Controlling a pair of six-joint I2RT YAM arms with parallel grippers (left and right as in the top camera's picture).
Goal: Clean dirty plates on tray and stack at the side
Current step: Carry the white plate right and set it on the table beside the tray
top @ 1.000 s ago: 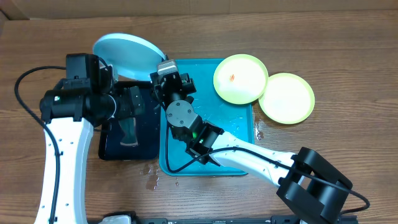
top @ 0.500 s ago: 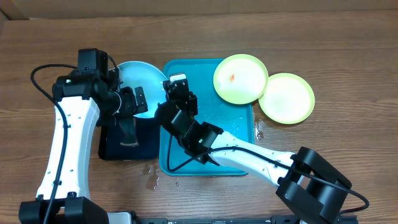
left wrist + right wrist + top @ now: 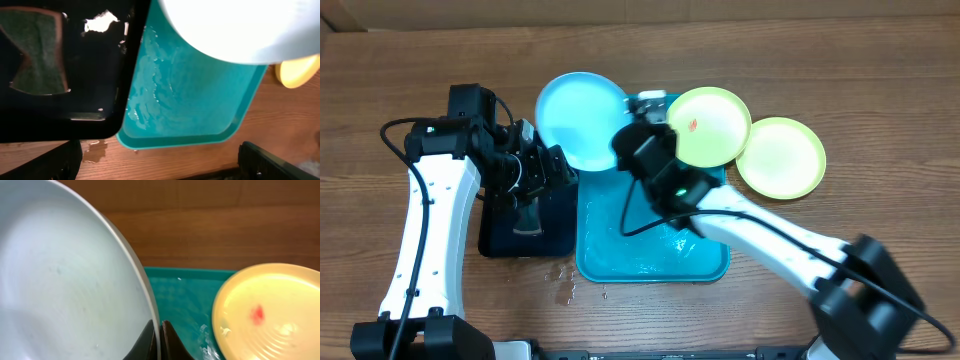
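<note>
The white plate is off the tray, so the robot next needs to move its right gripper to the right in the overhead view, go down and let go of the plate on top of the yellow plate on the table.
A light-blue plate hangs tilted over the back-left corner of the turquoise tray; my right gripper is shut on its right rim. The right wrist view shows the fingertips pinching that rim. A lime-green plate with a red smear rests on the tray's back-right corner. A second green plate lies on the table to the right. My left gripper is open with nothing in it, left of the blue plate, above the dark tray's edge.
A dark navy tray holding a green sponge sits left of the turquoise tray. Water films the turquoise tray floor. A small puddle wets the wood near the front.
The right arm has swung right with the blue plate, from over the dark tray to the turquoise tray's back-left corner. The left gripper shifted slightly right and stayed open.
</note>
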